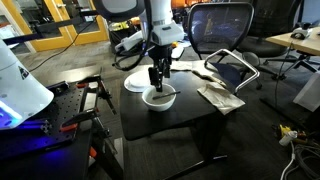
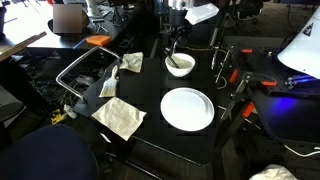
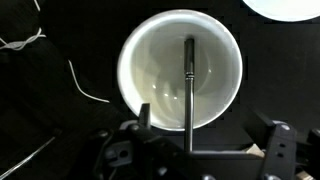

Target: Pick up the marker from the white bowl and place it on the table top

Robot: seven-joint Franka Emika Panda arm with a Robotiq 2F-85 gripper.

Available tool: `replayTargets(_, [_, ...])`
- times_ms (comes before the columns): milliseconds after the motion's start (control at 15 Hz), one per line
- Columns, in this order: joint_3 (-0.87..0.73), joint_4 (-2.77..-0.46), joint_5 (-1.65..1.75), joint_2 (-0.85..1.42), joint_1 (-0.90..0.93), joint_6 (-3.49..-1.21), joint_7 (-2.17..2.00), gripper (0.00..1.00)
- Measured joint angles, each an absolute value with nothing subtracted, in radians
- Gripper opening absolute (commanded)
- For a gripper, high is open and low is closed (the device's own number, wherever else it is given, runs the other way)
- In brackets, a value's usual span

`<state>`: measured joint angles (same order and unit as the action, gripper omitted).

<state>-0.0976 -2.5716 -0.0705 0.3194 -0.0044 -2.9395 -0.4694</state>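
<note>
The near end of the marker (image 3: 189, 85) lines up between my gripper's open fingers, and that end is over the bowl's rim (image 3: 188, 127). Next I will lower my gripper around it and close.
The white bowl (image 1: 160, 98) (image 2: 180, 65) stands on the black table top (image 1: 200, 118) (image 2: 150, 140). In the wrist view the bowl (image 3: 150, 60) fills the middle. The dark marker (image 3: 189, 85) lies in it, one end near the bowl's middle and the other reaching over the near rim toward the gripper. My gripper (image 1: 158, 76) (image 2: 177, 45) hangs straight over the bowl, just above it. In the wrist view its fingers (image 3: 210, 135) stand wide apart on either side of the marker and do not touch it. The gripper is open.
A flat white plate (image 1: 135, 83) (image 2: 187, 108) (image 3: 290, 8) lies on the table beside the bowl. Crumpled paper (image 1: 220, 97) (image 2: 120, 118) and a metal-framed object (image 1: 232, 68) (image 2: 85, 75) sit at one side. A mesh office chair (image 1: 220, 25) stands behind.
</note>
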Motion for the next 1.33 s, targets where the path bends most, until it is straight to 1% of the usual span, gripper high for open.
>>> replayTargets(267, [-0.098,-2.563,-0.091,0.344,-0.004,-2.94,-0.435,0.5])
replayTargets(333, [-0.098,-2.559,-0.097,0.351,-0.004,-2.94,-0.428,0.54])
replayTargets(400, [-0.097,-2.555,-0.102,0.359,-0.004,-2.94,-0.419,0.53])
replayTargets(467, [-0.097,-2.551,-0.105,0.367,-0.004,-2.94,-0.415,0.56])
replayTargets(600, [-0.095,-2.542,-0.107,0.383,-0.004,-2.94,-0.415,0.58])
replayTargets(667, [-0.093,-2.537,-0.108,0.392,-0.004,-2.94,-0.414,0.58])
replayTargets(800, [-0.091,-2.526,-0.11,0.409,-0.004,-2.94,-0.414,0.54])
replayTargets(867, [-0.09,-2.52,-0.11,0.418,-0.004,-2.939,-0.414,0.54])
replayTargets(933, [-0.09,-2.514,-0.11,0.427,-0.004,-2.939,-0.414,0.52])
replayTargets(1000, [-0.09,-2.507,-0.11,0.437,-0.003,-2.939,-0.414,0.54])
replayTargets(1200, [-0.09,-2.485,-0.11,0.468,-0.001,-2.939,-0.414,0.44])
replayTargets(1267, [-0.09,-2.478,-0.11,0.478,0.001,-2.939,-0.414,0.23])
replayTargets(1333, [-0.091,-2.47,-0.11,0.488,0.003,-2.939,-0.414,0.22])
